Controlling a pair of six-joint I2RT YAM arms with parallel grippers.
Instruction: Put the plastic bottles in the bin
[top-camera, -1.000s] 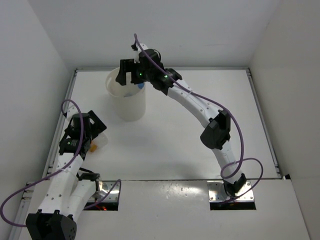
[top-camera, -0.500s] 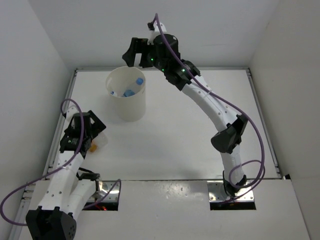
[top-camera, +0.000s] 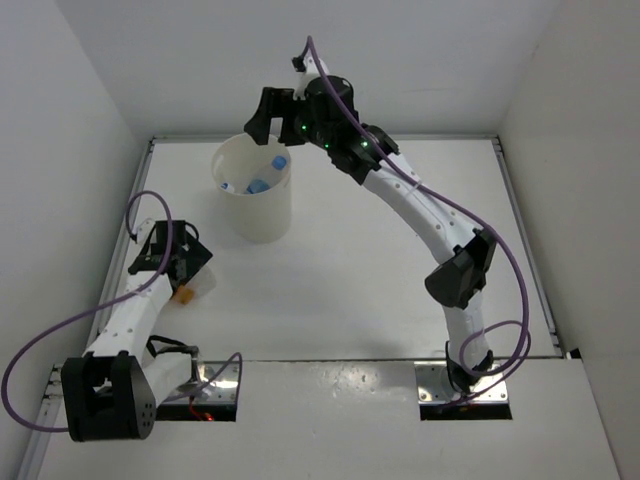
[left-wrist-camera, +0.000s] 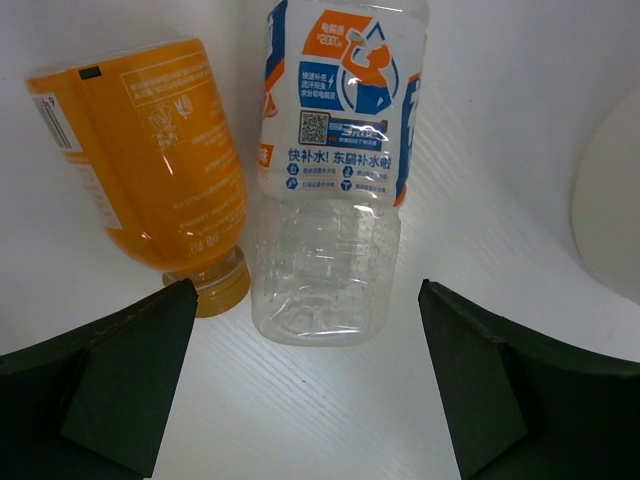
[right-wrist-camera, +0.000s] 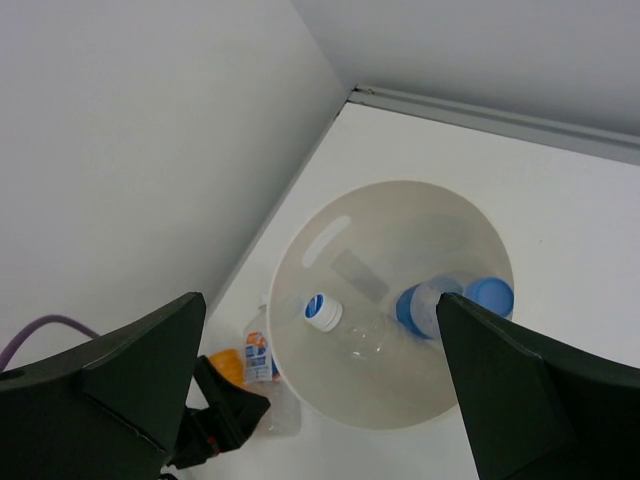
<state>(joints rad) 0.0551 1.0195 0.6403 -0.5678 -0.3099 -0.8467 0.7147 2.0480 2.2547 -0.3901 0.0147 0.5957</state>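
My open fingers still stand short of the clear bottle's base, so next I should move my left gripper down and outward until its fingers straddle the clear bottle's unlabelled lower part (left-wrist-camera: 327, 245).
The white bin (top-camera: 252, 215) stands at the far left of the table. Inside it lie a plain clear bottle with a white cap (right-wrist-camera: 350, 330) and a blue-labelled bottle with a blue cap (right-wrist-camera: 440, 303). High above the bin's far rim hangs my right gripper (top-camera: 263, 112), open and empty. An orange bottle (left-wrist-camera: 150, 170) and a clear bottle with a white-blue-red label (left-wrist-camera: 335, 170) lie side by side on the table near the left wall. My left gripper (left-wrist-camera: 315, 385) is open just short of the clear bottle's base, touching neither.
The bin's wall (left-wrist-camera: 610, 220) bulges in at the right of the left wrist view. The side wall (top-camera: 70, 180) is close on the left of both lying bottles. A raised rail (right-wrist-camera: 500, 115) runs along the table's far edge.
My right gripper has risen from the bin's mouth and drawn back toward the far wall, uncovering the two bottles inside. The left wrist has shifted slightly by the lying bottles.
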